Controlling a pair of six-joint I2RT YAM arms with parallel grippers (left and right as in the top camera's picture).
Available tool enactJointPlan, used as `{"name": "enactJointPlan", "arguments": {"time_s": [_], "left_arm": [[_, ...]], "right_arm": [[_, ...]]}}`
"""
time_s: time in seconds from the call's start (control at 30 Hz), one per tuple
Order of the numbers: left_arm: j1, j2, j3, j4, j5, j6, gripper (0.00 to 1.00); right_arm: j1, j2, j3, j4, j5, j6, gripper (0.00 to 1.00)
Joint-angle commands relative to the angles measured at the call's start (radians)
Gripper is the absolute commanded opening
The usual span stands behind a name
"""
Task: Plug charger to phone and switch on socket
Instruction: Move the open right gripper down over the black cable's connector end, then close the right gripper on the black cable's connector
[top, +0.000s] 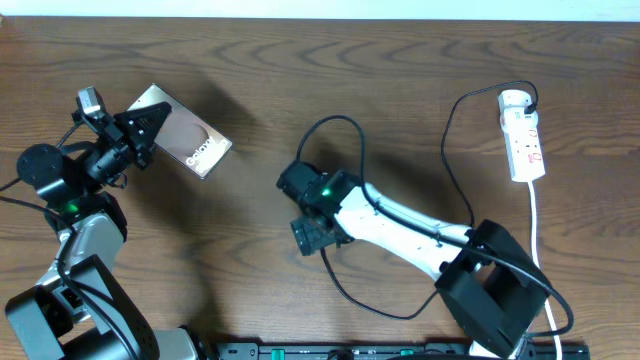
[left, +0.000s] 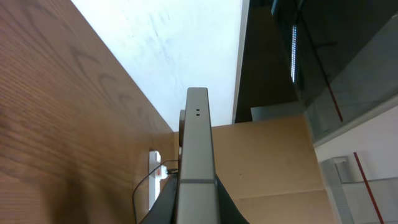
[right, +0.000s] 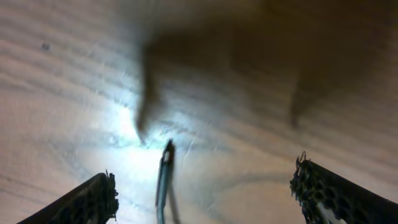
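My right gripper should next go down and slightly back to close on the charger's plug end, which lies on the wood below its open fingers.
My left gripper (top: 148, 128) is shut on one end of the phone (top: 190, 142), a dark glossy slab with white lettering, at the table's far left. In the left wrist view the phone (left: 198, 137) shows edge-on between the jaws (left: 196, 208). My right gripper (top: 302, 208) is open over the table's middle. In the right wrist view the charger's plug tip (right: 166, 163) lies on the wood between the spread fingers (right: 205, 196), touching neither. The charger cable (top: 448, 140) runs from the white socket (top: 522, 135) at the far right. The socket also shows in the left wrist view (left: 153, 177).
The socket's white cord (top: 536, 225) runs down the right side to the front edge. The black cable loops (top: 335, 121) behind my right wrist. A cardboard box (left: 273, 162) stands beyond the table in the left wrist view.
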Motion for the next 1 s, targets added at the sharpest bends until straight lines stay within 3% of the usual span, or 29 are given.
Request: {"name": "enactJointPlan", "arguments": {"time_s": [0.0,0.13,0.43,0.57,0.77,0.97], "left_arm": [[0.003,-0.013,0.016,0.013,0.013,-0.009,0.07],[0.003,-0.013,0.016,0.013,0.014,-0.009,0.07],[0.003,-0.013,0.016,0.012,0.014,-0.010,0.07],[0.003,-0.013,0.016,0.012,0.014,-0.010,0.07],[0.003,-0.013,0.016,0.012,0.011,-0.010,0.07],[0.004,-0.013,0.016,0.013,0.009,-0.009,0.07]], "right_arm": [[0.042,-0.004,0.016,-0.007,0.042,0.080,0.89],[0.073,0.027,0.016,-0.007,0.068,0.107,0.88],[0.077,0.066,0.016,-0.020,0.034,0.126,0.71],[0.074,0.079,0.016,-0.034,0.005,0.126,0.58],[0.075,0.080,0.015,-0.069,-0.016,0.156,0.54],[0.066,0.106,0.016,-0.050,-0.023,0.159,0.39]]}}
